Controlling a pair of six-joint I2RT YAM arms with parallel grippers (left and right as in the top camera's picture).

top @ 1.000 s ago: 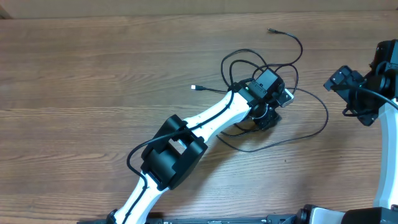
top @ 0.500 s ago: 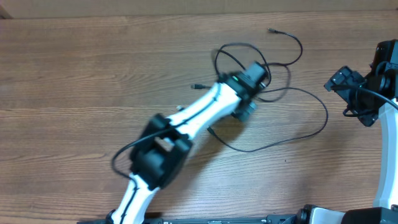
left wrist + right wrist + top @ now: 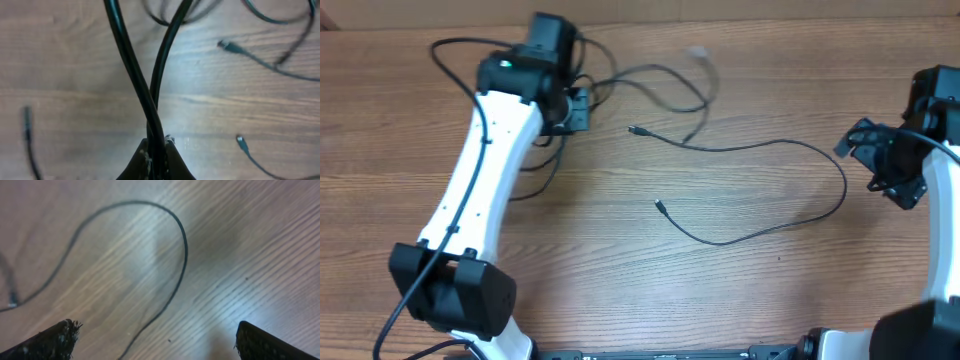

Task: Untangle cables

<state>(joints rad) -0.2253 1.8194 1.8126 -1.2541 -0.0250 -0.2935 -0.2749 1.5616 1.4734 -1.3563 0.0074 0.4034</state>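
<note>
I will move my right gripper down, back and to the left in the overhead view next, onto the bend of the cable loop, which is clear of the bundle.
My left gripper (image 3: 575, 108) is at the far left of the table, shut on a bundle of thin black cables (image 3: 650, 72); in the left wrist view (image 3: 156, 152) two strands (image 3: 135, 75) rise from between its fingers. One separate cable (image 3: 760, 145) lies loose across the middle, curving from a plug (image 3: 636, 130) round to another plug (image 3: 661, 207). Its loop shows in the right wrist view (image 3: 175, 280). My right gripper (image 3: 880, 165) hovers at the right edge, open and empty (image 3: 155, 340).
Wooden table surface (image 3: 620, 280). The left arm (image 3: 480, 190) lies diagonally across the left side, with its own thicker wire looping at the far left (image 3: 445, 55). The right arm's forearm (image 3: 945, 260) shows at the right edge.
My left gripper has swept from the table's middle to the far left, dragging the bundle with it. One cable stayed behind, pulled free and spread out. The right gripper barely moved.
</note>
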